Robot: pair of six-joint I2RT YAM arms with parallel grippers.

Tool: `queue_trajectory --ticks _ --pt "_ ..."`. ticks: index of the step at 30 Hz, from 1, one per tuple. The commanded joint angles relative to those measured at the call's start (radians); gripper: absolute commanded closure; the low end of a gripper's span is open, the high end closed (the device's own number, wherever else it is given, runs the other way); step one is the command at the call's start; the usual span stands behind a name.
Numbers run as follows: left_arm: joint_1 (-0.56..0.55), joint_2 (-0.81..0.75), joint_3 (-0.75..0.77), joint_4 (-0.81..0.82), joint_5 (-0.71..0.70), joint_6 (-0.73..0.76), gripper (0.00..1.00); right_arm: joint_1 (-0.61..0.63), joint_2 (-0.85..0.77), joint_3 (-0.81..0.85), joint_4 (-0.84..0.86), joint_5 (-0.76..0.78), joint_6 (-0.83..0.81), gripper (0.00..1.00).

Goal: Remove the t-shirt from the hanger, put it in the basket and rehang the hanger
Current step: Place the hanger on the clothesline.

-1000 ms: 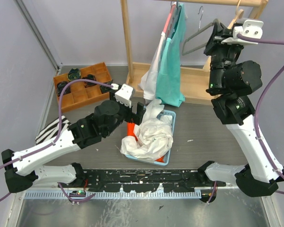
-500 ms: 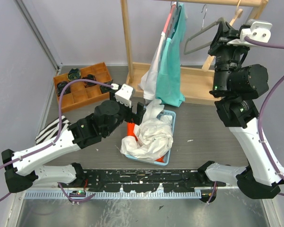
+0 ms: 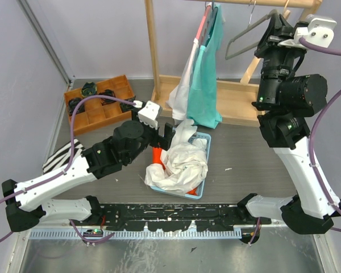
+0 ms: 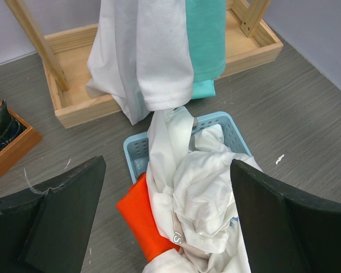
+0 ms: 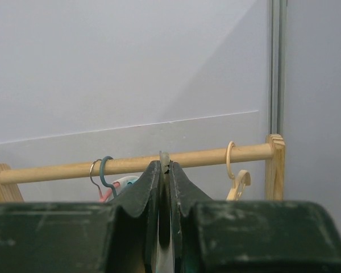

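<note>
The right gripper lifts and reaches outward next, then lowers the bare hanger's hook onto the bar (image 3: 265, 2) (image 5: 194, 158) beside the wooden hanger and releases, since that bar lies outward of it.
A white t-shirt (image 3: 182, 162) (image 4: 204, 187) lies crumpled in the blue basket (image 3: 203, 139) (image 4: 131, 151), off any hanger. Just above it, my left gripper (image 3: 169, 133) (image 4: 167, 165) is open and holds nothing. High at the back right, my right gripper (image 3: 271, 25) (image 5: 165, 165) is shut on a bare grey hanger (image 3: 241, 35) (image 5: 165, 158). That hanger sits just below the wooden rail (image 5: 216, 157), with its hook up by the rail.
A teal t-shirt (image 3: 207, 85) and a white garment (image 3: 182, 85) hang on the rack. A wooden hanger (image 5: 237, 182) hangs at the rail's right end. An orange cloth (image 3: 157, 154) lies in the basket, partly under the white t-shirt. A compartment tray (image 3: 99, 102) and striped cloth (image 3: 59, 156) lie left.
My right gripper has lifted the grey hanger up and to the right, closer to the rail. The left arm and the basket's contents have not moved.
</note>
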Motion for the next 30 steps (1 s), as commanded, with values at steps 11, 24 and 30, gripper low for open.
queue_trajectory --ticks 11,24,30 --pt "0.003 -0.009 0.014 -0.014 -0.011 -0.008 0.02 -0.003 0.027 0.026 0.214 -0.003 -0.109 0.99" --pt "0.003 -0.011 0.013 -0.014 -0.015 -0.01 0.02 -0.024 0.095 0.067 0.284 -0.013 -0.161 0.99" --pt "0.003 -0.014 0.012 -0.016 -0.021 -0.009 0.02 -0.064 0.128 0.079 0.292 -0.026 -0.146 0.99"
